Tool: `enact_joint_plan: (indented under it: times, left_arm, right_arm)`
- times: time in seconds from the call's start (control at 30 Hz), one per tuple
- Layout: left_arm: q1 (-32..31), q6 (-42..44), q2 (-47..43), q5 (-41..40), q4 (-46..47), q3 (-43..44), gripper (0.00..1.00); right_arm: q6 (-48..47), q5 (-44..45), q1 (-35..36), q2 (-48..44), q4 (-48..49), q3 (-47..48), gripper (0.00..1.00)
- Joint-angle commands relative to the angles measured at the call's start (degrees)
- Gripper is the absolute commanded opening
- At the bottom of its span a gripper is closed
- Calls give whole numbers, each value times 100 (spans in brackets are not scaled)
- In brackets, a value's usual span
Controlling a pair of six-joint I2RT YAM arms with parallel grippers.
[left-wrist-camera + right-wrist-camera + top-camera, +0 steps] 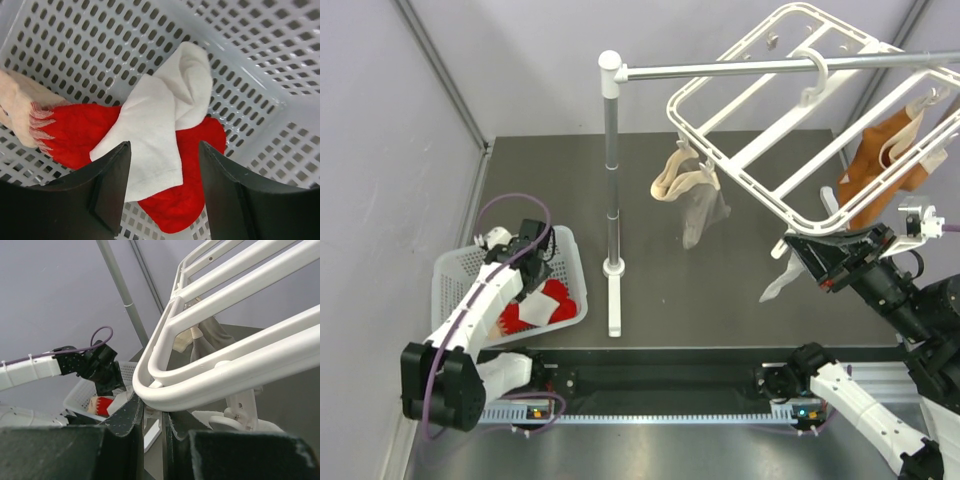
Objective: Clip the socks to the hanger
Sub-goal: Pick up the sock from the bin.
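Note:
I will reach my left gripper down onto the middle of the white sock (151, 134), as it lies on the red sock between my open fingers.
My left gripper (532, 268) is open inside the basket, its jaws (165, 146) wide apart just above a white sock (155, 125) that lies across a red sock (195, 165). The red sock's pale cuff (70, 135) lies to the left. The white hanger (750, 160) hangs tilted from the rail. My right gripper (798, 248) is under the hanger's near corner (165, 385), its jaws (154, 407) almost together on a small white clip peg. A white sock (775, 283) dangles beside it. Beige (680, 178), grey (703, 212) and orange (885, 160) socks hang from the hanger.
The white perforated basket (455, 272) sits at the table's left front. The grey pole stand (611, 170) rises mid-table on a white foot (614, 300), its rail (740, 68) running right. Grey walls close the back and left.

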Motion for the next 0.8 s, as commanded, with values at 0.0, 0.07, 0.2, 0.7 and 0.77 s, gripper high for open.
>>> enact_joint_plan:
  times: [0.0, 0.07, 0.2, 0.7, 0.77]
  left_arm:
    - [306, -540, 208, 313, -125, -152, 61]
    - [473, -559, 462, 480, 15, -293, 60]
    - [947, -349, 937, 1235, 542, -548, 44]
    - [1028, 301, -598, 753, -204, 400, 0]
    - [1028, 547, -1257, 841, -82, 514, 0]
  right_arm:
    - [17, -112, 10, -4, -349, -34, 0]
    - [26, -112, 10, -22, -358, -25, 0]
    - [26, -112, 10, -48, -358, -43, 0]
    - [79, -147, 10, -40, -340, -113, 0]
    - [79, -147, 19, -31, -331, -122, 0]
